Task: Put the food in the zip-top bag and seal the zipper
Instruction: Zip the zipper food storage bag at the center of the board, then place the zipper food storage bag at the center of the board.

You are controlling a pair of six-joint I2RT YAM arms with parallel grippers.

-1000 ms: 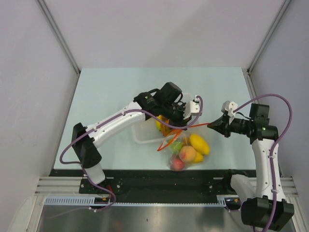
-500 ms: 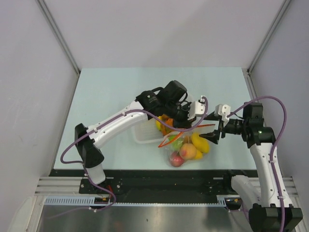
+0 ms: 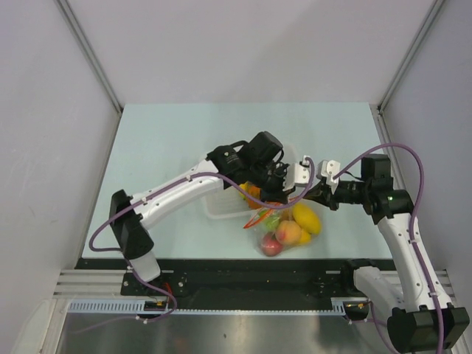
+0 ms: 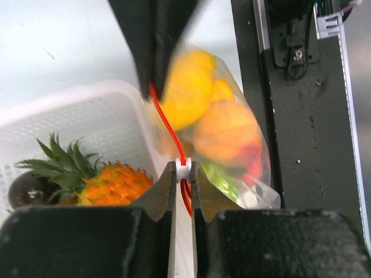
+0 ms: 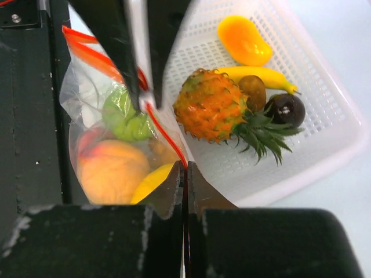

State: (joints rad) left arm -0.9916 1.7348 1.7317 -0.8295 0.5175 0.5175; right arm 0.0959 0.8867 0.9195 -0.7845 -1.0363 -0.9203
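Observation:
My left gripper draws the small white slider along the zipper next, away from the right gripper, to the zipper's loose end (image 3: pixel 247 225), since that part still gapes open.
The zip-top bag (image 3: pixel 289 237) hangs between both grippers at the table's near edge, holding a yellow fruit (image 3: pixel 305 219), a peach (image 3: pixel 287 233), a red fruit (image 3: pixel 271 245) and a green one (image 5: pixel 123 116). My left gripper (image 4: pixel 183 172) is shut on the small white slider of the red-orange zipper (image 4: pixel 167 123). My right gripper (image 5: pixel 185 169) is shut on the zipper (image 5: pixel 165 132) strip itself, close to the left gripper's fingers (image 5: pixel 116 40). A pineapple (image 5: pixel 213 108), a banana (image 5: pixel 264 73), an orange piece (image 5: pixel 243 39) and a dark purple fruit (image 5: pixel 285 108) lie in the white basket (image 5: pixel 324 92).
The white perforated basket (image 3: pixel 218 208) sits just left of the bag, under the left arm. A black rail (image 3: pixel 243 274) runs along the table's near edge, right below the bag. Grey walls stand on both sides.
My right gripper let go of the zipper's far end, moved left toward the bag and shut again on the strip near the left gripper. The left gripper kept its hold.

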